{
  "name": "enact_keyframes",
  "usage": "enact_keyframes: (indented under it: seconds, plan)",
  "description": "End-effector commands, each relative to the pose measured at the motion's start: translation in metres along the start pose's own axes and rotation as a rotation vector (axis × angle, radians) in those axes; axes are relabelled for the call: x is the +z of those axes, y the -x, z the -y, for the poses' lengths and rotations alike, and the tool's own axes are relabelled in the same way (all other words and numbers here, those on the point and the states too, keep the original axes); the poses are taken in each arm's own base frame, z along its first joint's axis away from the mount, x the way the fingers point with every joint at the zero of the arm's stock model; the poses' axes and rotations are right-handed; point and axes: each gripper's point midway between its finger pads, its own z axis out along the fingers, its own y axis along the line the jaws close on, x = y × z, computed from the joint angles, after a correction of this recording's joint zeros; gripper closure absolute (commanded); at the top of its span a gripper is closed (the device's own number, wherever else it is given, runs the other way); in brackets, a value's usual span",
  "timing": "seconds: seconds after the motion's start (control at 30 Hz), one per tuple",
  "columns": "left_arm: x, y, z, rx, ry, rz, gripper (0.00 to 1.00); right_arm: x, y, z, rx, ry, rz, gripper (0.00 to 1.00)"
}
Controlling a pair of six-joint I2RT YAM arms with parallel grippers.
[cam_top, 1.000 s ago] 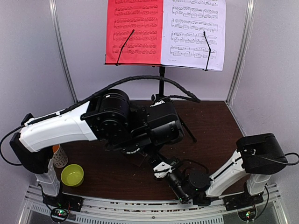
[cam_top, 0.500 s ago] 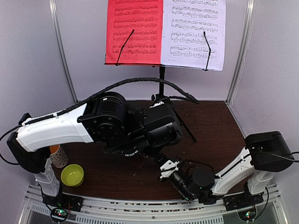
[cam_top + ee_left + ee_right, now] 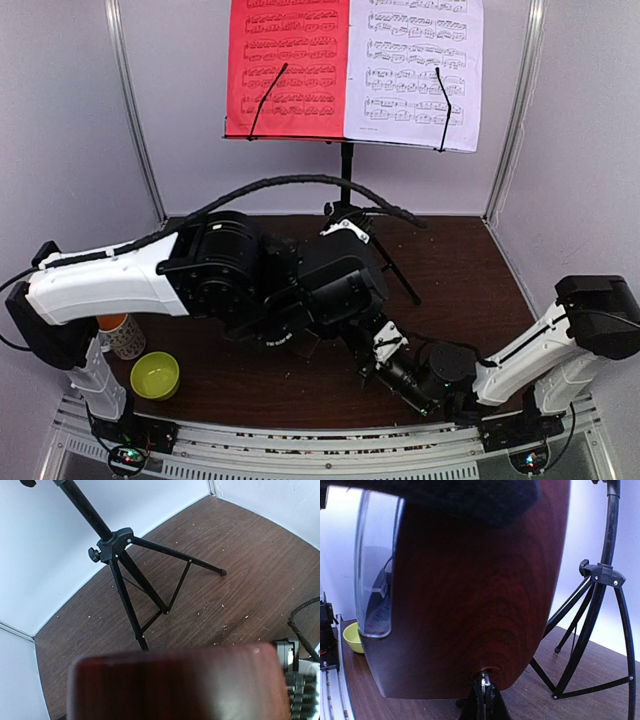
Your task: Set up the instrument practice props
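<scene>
I need to lower my left gripper with the metronome point(image 3: 470, 605) next and release its top on the open patch of bare brown tabletop, because that patch is below my left gripper.
The black tripod music stand point(image 3: 347, 190) stands at the back with the red sheet point(image 3: 288, 70) and the white sheet point(image 3: 415, 70) on its desk. Its legs show in the left wrist view point(image 3: 115, 542) and the right wrist view point(image 3: 600, 575). The dark-red metronome point(image 3: 470, 605) with its clear cover point(image 3: 375, 570) is held well above the table under my left wrist, where it fills the lower left wrist view point(image 3: 175, 685). A black finger point(image 3: 470, 495) of my left gripper grips its top. My right gripper point(image 3: 484, 690) is shut on the small metal winding key point(image 3: 483, 679) on the metronome's side.
A patterned mug point(image 3: 125, 335) and a lime-green bowl point(image 3: 155, 375) sit at the near left; the bowl also shows in the right wrist view point(image 3: 351, 637). White walls close in the brown table point(image 3: 450, 260). A black cable point(image 3: 300, 625) lies near the right arm.
My right arm has swung to the right and its gripper has moved up to the metronome's side. My left arm has settled slightly lower and to the left with the metronome.
</scene>
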Motion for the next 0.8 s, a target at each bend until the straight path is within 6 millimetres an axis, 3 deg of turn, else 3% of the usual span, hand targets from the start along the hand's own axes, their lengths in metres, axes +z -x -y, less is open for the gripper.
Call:
enact_keyframes:
  seconds: [0.0, 0.2, 0.37, 0.53, 0.7, 0.77]
  plan:
    - [-0.013, 0.019, -0.017, -0.018, 0.034, 0.098, 0.80, -0.006, 0.033, 0.005, 0.218, 0.054, 0.091, 1.00]
    - [-0.007, 0.018, -0.014, -0.025, 0.040, 0.130, 0.80, -0.010, 0.030, -0.003, 0.180, 0.115, 0.050, 0.98]
    - [0.005, 0.014, -0.016, -0.092, 0.005, 0.160, 0.80, -0.029, 0.023, -0.006, 0.152, 0.171, 0.031, 0.64]
    - [0.017, 0.017, -0.019, -0.162, -0.048, 0.244, 0.79, -0.049, 0.012, -0.016, 0.112, 0.229, -0.029, 0.44]
    - [0.038, 0.011, -0.008, -0.194, -0.101, 0.267, 0.78, -0.065, 0.001, -0.006, 0.172, 0.223, -0.127, 0.27]
    - [0.048, 0.005, -0.005, -0.224, -0.119, 0.255, 0.77, -0.070, -0.004, -0.008, 0.167, 0.250, -0.180, 0.09]
